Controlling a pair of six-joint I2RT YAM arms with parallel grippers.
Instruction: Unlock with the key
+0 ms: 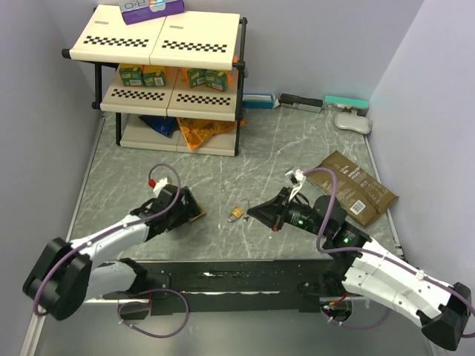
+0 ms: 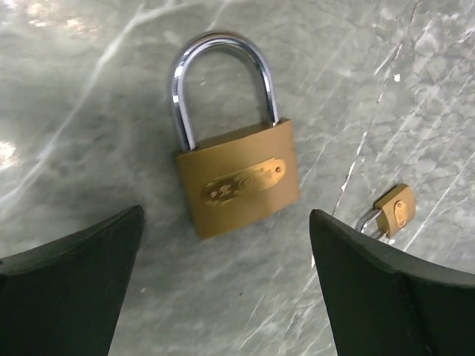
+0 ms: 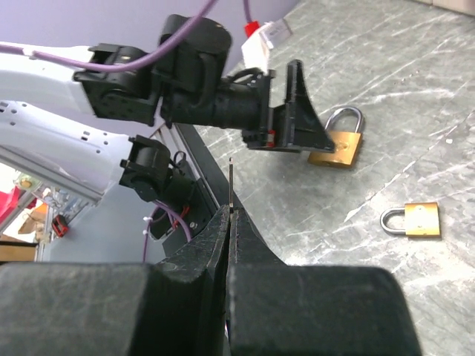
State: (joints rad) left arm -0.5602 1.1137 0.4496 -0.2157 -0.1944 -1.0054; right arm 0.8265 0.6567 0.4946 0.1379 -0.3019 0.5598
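Observation:
The larger padlock's body [image 2: 239, 181] is at an angle to my left gripper's fingers, so my left gripper should move down and to the right in the top view and turn square onto it.
My right gripper [image 3: 230, 213] is shut on the key [image 3: 231, 182], whose thin dark blade sticks up from between the closed fingertips. In the top view this gripper [image 1: 256, 213] hovers just right of the smaller brass padlock [image 1: 236, 213], which lies flat on the table [image 3: 421, 220]. My left gripper [image 1: 187, 204] is open and empty, its fingers [image 2: 82, 282] either side of the larger brass padlock [image 2: 241, 182], which lies flat just ahead of them with its shackle closed. The larger padlock also shows in the right wrist view [image 3: 338, 148]. The smaller padlock lies to its right [image 2: 393, 211].
A three-tier shelf [image 1: 159, 67] with boxes and packets stands at the back left. A flat brown packet [image 1: 356, 191] lies at the right. Small boxes [image 1: 300, 102] and a white object [image 1: 352, 122] line the back wall. A black base rail [image 1: 245, 278] runs along the near edge.

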